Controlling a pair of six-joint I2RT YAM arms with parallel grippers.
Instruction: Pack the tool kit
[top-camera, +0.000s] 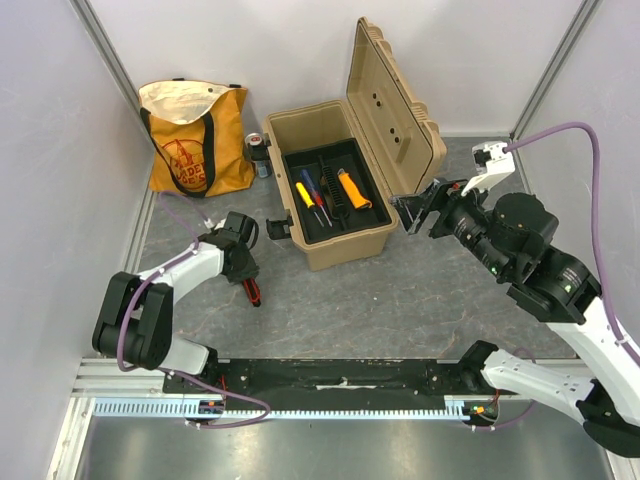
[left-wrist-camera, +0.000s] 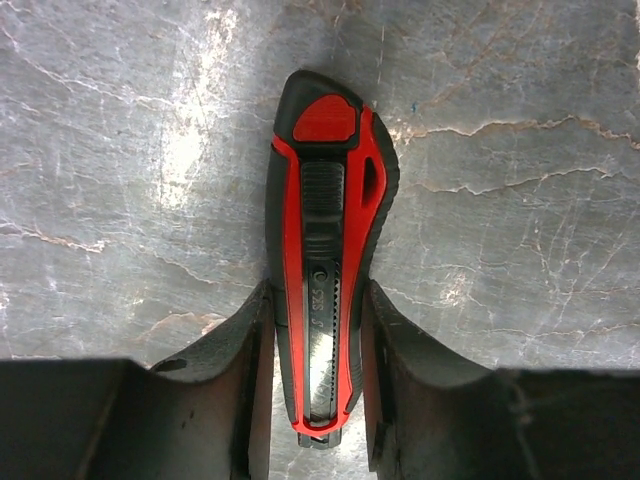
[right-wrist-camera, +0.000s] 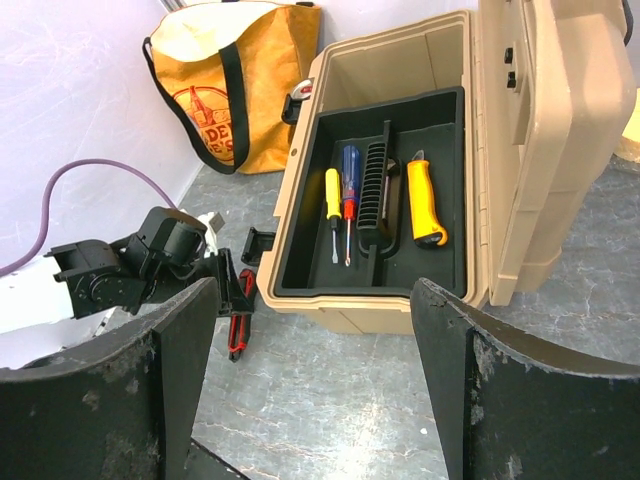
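My left gripper is holding the knife, and the tray has room in the section beside the yellow-black tool. Next I will lift the knife outward toward the toolbox, lower it there and release it.
The tan toolbox stands open, its ribbed lid tipped back. Its black inner tray holds a yellow-handled screwdriver, a red-blue screwdriver and a yellow-black tool. A red-and-black utility knife lies on the grey table left of the box. My left gripper is down over it, its fingers pressed against both sides of the knife. My right gripper hangs open and empty by the box's right front corner, facing the box.
An orange-and-cream tote bag leans in the back left corner. A small can stands between the bag and the box. White walls close in the left, back and right sides. A black rail runs along the near edge.
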